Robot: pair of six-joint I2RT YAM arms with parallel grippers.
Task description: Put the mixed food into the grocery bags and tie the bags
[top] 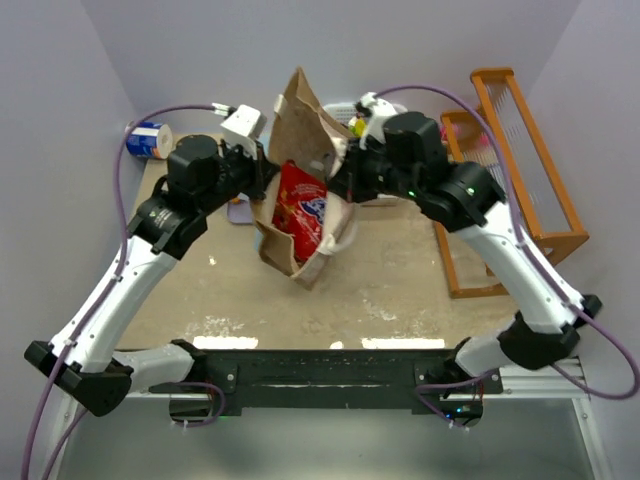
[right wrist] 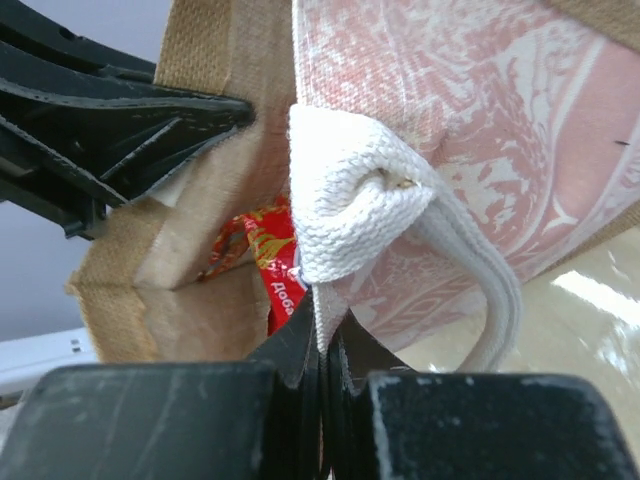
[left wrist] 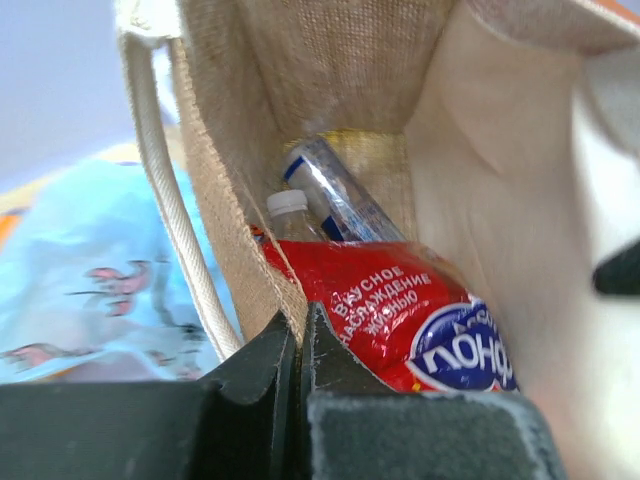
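I will next move my left gripper down and to the left in the top view to let go of the bag's rim, because the tabletop below the gripper on that side is bare.
The brown grocery bag point(top: 300, 125) hangs open above the table's middle, held between both arms. My left gripper point(left wrist: 300, 322) is shut on its coarse woven rim point(left wrist: 255, 275), with a white cord handle point(left wrist: 170, 210) just left of it. My right gripper point(right wrist: 326, 338) is shut on the bag's rim, just beside the white woven handle point(right wrist: 350, 200). Inside lie a red snack packet point(left wrist: 400, 315), a clear bottle point(left wrist: 335, 200) and a white-capped bottle point(left wrist: 286, 205). The light-blue printed bag point(left wrist: 90, 270) lies beyond the brown bag's wall. A bit of yellow and green food point(top: 356, 126) shows behind my right wrist.
An orange wooden rack point(top: 520, 170) stands at the right. A blue and white can point(top: 150, 140) lies at the back left. A white basket point(top: 345, 105) is partly hidden behind the right arm. A lilac piece point(top: 240, 211) lies under my left arm.
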